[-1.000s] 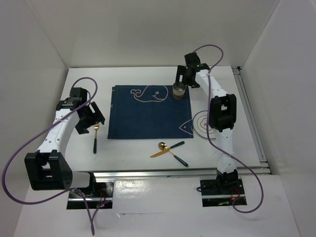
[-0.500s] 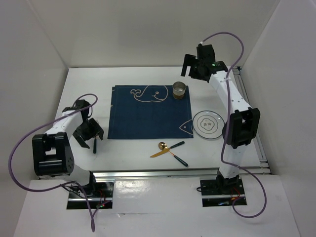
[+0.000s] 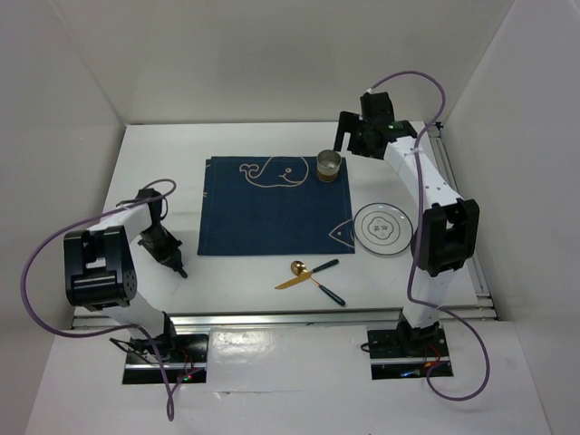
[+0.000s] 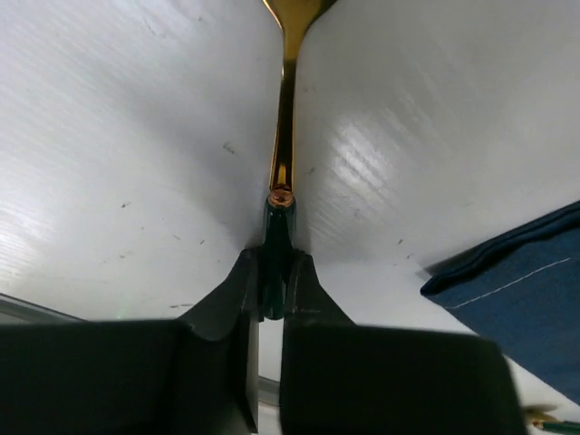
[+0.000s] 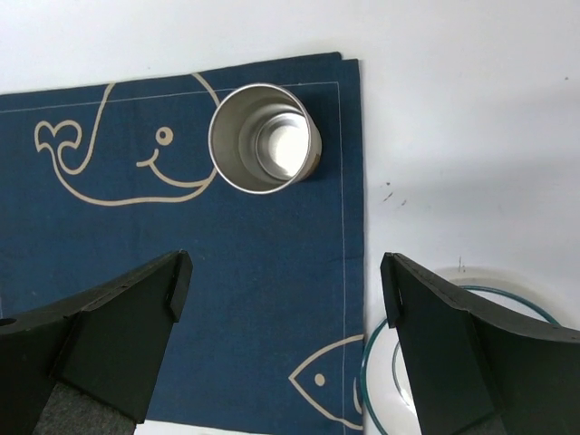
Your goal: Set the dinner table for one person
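Note:
The plate is still off the mat, so the robot's empty right gripper will next move back and down from beyond the cup (image 3: 329, 165) onto the plate's near rim (image 3: 400, 249).
The white dinner table (image 3: 245, 283) carries a navy whale placemat (image 3: 272, 213). My left gripper (image 3: 174, 261) is low at the table's left, near the mat's front-left corner. In the left wrist view my left gripper (image 4: 275, 265) is shut on the dark green handle of a gold utensil (image 4: 284, 136), which lies on the table pointing away. My right gripper (image 3: 352, 140) hovers open behind the metal cup (image 3: 329, 165). Seen from the right wrist, the gripper (image 5: 285, 272) is empty above the mat (image 5: 181, 272), and the cup (image 5: 265, 138) stands upright at the mat's corner.
A white plate (image 3: 380, 228) with a green rim (image 5: 367, 381) sits right of the mat. A gold spoon (image 3: 297, 268) and a gold knife (image 3: 294, 283), both dark-handled, lie crossed in front of the mat. White walls enclose the table on three sides.
My left gripper has dropped toward the front, come down over the utensil's handle and shut on it. My right arm rose away from the cup, which stays on the mat.

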Robot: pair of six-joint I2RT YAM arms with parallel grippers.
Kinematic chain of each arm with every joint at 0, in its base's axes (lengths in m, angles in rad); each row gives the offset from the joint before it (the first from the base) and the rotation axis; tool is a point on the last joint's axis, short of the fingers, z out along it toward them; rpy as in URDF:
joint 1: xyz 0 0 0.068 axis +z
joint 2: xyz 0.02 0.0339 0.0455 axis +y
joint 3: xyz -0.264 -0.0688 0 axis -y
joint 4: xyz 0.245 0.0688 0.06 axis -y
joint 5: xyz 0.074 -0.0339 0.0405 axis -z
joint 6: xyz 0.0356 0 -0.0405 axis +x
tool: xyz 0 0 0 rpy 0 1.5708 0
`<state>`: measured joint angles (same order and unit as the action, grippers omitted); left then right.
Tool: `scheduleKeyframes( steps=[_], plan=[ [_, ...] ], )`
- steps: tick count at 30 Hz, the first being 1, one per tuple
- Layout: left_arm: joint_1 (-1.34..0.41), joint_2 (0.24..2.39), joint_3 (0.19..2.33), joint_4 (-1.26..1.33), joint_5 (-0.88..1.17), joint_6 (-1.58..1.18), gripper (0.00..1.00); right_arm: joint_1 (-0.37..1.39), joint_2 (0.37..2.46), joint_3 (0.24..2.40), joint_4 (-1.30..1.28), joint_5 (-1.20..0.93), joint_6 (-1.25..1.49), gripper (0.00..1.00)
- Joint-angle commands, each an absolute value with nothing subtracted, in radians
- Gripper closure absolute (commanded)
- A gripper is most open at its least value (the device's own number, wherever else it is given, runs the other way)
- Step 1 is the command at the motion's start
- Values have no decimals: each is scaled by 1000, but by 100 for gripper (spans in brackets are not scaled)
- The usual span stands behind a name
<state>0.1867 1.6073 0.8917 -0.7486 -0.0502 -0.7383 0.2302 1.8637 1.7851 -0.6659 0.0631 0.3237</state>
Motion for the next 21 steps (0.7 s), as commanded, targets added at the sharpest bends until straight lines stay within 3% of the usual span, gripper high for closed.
scheduleKeyframes(
  steps=[1,2,10,21],
  plan=[
    [195,1605,934,-739,-84,-742,96,215,1781,1767,-641,69,321,1],
    [195,1592,955,-748,-98,-742,100,215,1754,1758,-641,58,321,1],
    [9,1554,1179,-804,-127,-574,100,172,1600,1553,-673,34,350,1],
    [-259,1913,1514,-920,-135,-511,100,8,1154,874,-575,-67,711,5]
  ],
)
